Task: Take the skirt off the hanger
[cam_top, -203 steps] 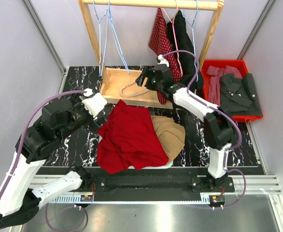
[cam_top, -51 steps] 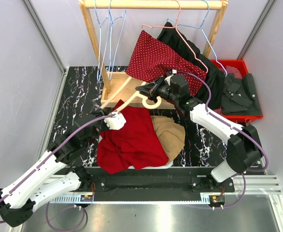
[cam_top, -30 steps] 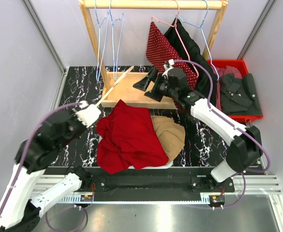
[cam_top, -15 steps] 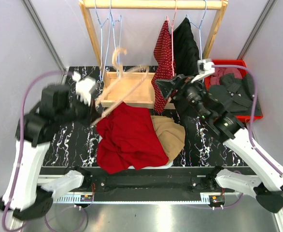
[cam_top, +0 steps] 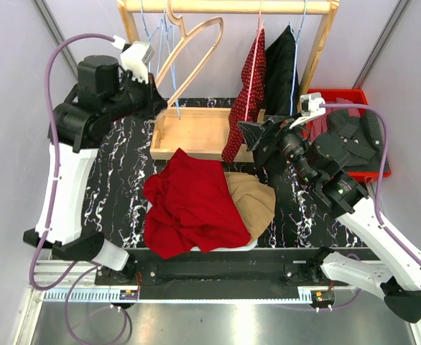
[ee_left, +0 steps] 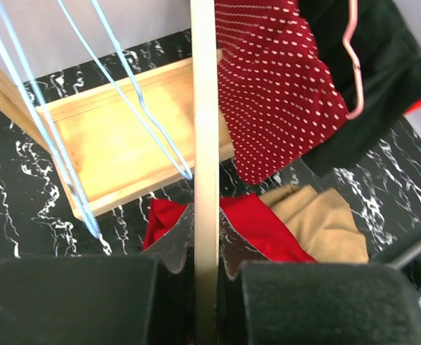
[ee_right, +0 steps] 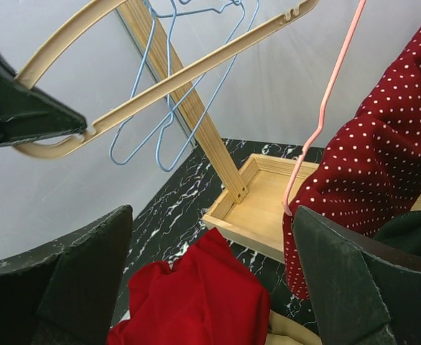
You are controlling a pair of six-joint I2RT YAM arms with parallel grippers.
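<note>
My left gripper moves the beige plastic hanger outward next, then down, and sets its hook over the rack's top bar (cam_top: 169, 6).
The red skirt (cam_top: 192, 205) lies crumpled on the table, off the hanger; it also shows in the left wrist view (ee_left: 261, 223) and the right wrist view (ee_right: 196, 295). My left gripper (cam_top: 155, 85) is raised high by the rack, shut on the bare beige plastic hanger (cam_top: 196, 43). In the left wrist view the hanger's bar (ee_left: 205, 144) runs straight up between the shut jaws of the left gripper (ee_left: 205, 230). The hanger's hook reaches up by the top rail (cam_top: 225, 6). My right gripper (cam_top: 252, 140) hangs open above the table, holding nothing; the right wrist view shows its gap (ee_right: 210, 215) empty and the hanger (ee_right: 196, 68) beyond.
A tan garment (cam_top: 253, 201) lies under the skirt's right side. Blue wire hangers (cam_top: 160, 50), a red polka-dot garment (cam_top: 248, 93) on a pink hanger and a black garment (cam_top: 281, 68) hang on the rack. The rack's wooden tray base (cam_top: 196, 133) sits behind. A red bin (cam_top: 350, 136) holds dark clothes.
My left arm has swung the beige plastic hanger from table height up to the rail. The right arm has drawn back from the rack, still open. The polka-dot garment has swung back to hanging straight.
</note>
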